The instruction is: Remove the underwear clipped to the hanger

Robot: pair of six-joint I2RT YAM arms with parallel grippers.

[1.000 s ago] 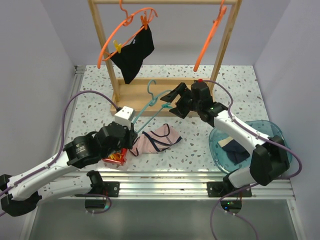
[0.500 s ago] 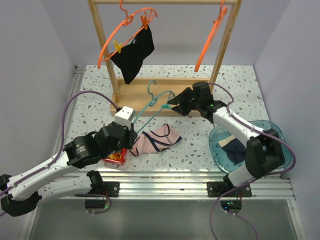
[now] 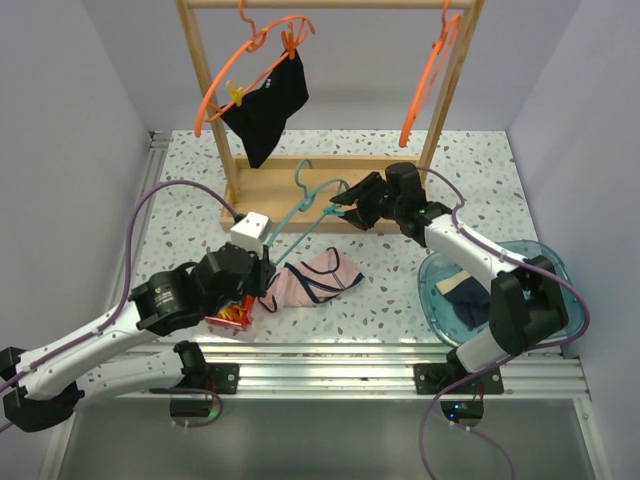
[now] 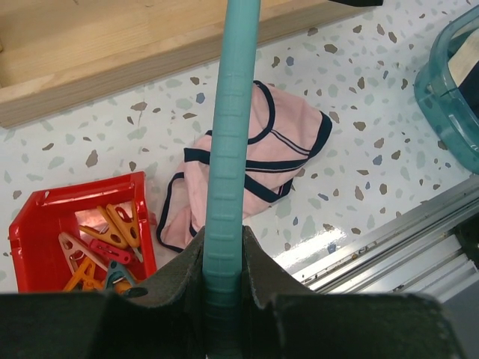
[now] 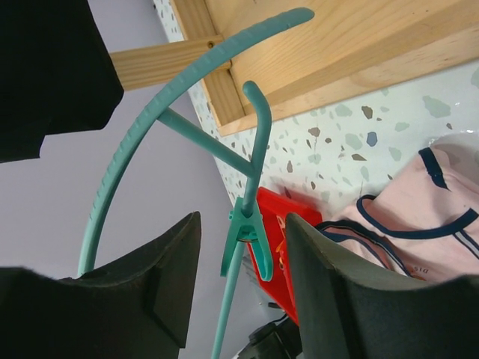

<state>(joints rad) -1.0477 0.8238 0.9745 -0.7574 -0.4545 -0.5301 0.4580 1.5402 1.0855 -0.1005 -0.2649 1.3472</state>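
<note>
My left gripper rises outward next, hooks the hanger onto the rack's top bar [image 3: 358,4] between the orange hangers and releases, as the pink underwear lies loose below.
My left gripper [image 3: 268,262] is shut on one end of the thick shoulder arm of a teal hanger [image 3: 305,205]; the arm [image 4: 228,149] runs up from between its jaws [image 4: 224,250]. My right gripper [image 3: 340,205] is open, its fingers on either side of a teal clip [image 5: 251,239] on that hanger, not touching it. Pink underwear with dark trim [image 3: 315,280] lies loose on the table below the hanger and shows in both wrist views [image 4: 251,157] [image 5: 408,217]. Black underwear [image 3: 265,105] hangs clipped to an orange hanger [image 3: 250,65] on the rack. Navy underwear [image 3: 470,298] lies in the teal bin [image 3: 545,262].
A wooden rack [image 3: 300,185] stands at the back, with a second, bare orange hanger [image 3: 425,80] on its right. A red tray [image 3: 230,316] of loose clips sits by my left gripper [image 4: 45,217]. The metal rail [image 3: 330,355] runs along the near edge.
My right gripper has turned in place at the teal clip. The bare orange hanger on the right has swung slightly. My left arm has not moved.
</note>
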